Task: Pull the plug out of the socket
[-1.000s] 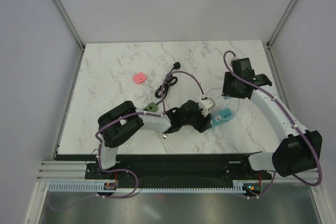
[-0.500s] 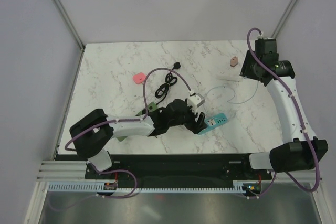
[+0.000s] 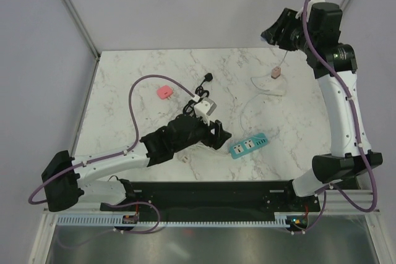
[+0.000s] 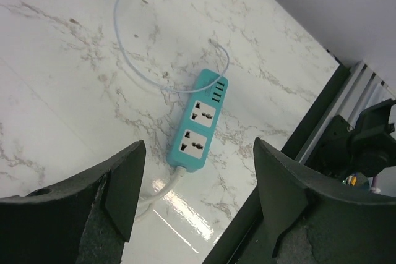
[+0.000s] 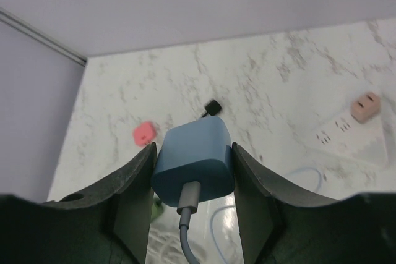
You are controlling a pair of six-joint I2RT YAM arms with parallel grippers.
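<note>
The blue plug is off the teal socket strip, so the robot's right gripper will next lower it to the open marble beside the coiled black cable.
The teal socket strip (image 3: 249,145) lies flat on the marble table near the front edge, with both its sockets empty; it also shows in the left wrist view (image 4: 199,126). My right gripper (image 3: 274,31) is raised high over the far right corner. In the right wrist view it (image 5: 193,168) is shut on the blue plug (image 5: 193,149). A thin pale cable (image 3: 247,106) hangs from the plug down to the table. My left gripper (image 3: 215,134) is open and empty just left of the strip, and in its own view (image 4: 197,174) the strip lies ahead between its fingers.
A white power strip (image 3: 266,83) with a beige adapter (image 3: 276,73) lies at the back right. A pink block (image 3: 164,91) and a coiled black cable (image 3: 199,95) lie at the back left. The teal strip's white cord (image 4: 162,190) runs left across the table.
My right gripper has risen up and back to the far right with the blue plug, trailing its cable. My left gripper has let go of the teal strip and drawn back to the left.
</note>
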